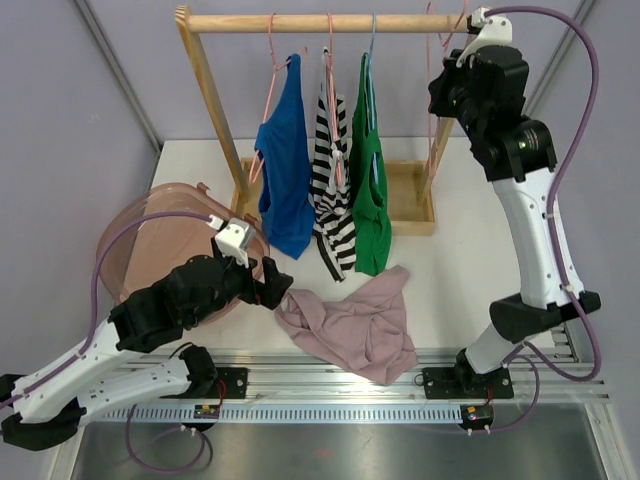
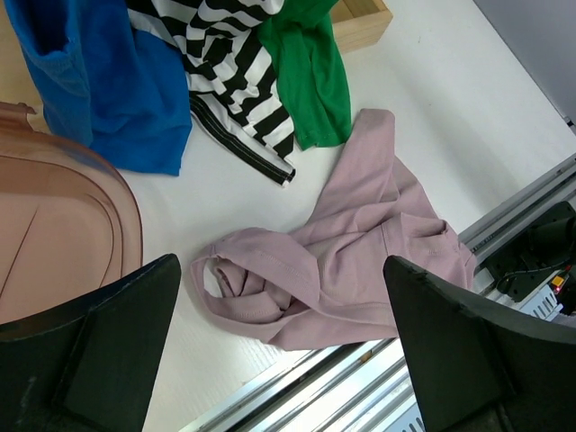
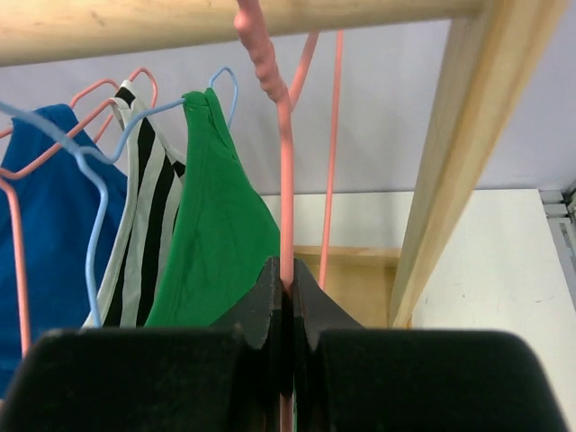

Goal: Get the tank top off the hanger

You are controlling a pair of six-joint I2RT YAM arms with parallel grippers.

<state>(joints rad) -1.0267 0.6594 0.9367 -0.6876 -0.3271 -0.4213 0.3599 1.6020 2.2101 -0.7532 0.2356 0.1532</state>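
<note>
The pink tank top lies off any hanger, so my left gripper will next lower to the right in the top view onto the tank top's crumpled middle and close.
The pink tank top (image 1: 350, 325) lies crumpled on the white table near the front edge, off any hanger; it also shows in the left wrist view (image 2: 360, 261). My left gripper (image 1: 266, 284) is open and empty, its jaws wide apart just above the top's left end (image 2: 281, 274). My right gripper (image 1: 446, 95) is high at the right end of the rack, shut on the thin wire of a bare pink hanger (image 3: 286, 180) that hangs from the wooden rail (image 3: 225, 22). The gripper also shows in the right wrist view (image 3: 288, 281).
The wooden rack (image 1: 330, 22) holds a blue top (image 1: 285, 180), a striped top (image 1: 335, 195) and a green top (image 1: 370, 190) on hangers. A pink plastic basket (image 1: 150, 235) sits at the left. A metal rail (image 1: 330, 372) runs along the front edge.
</note>
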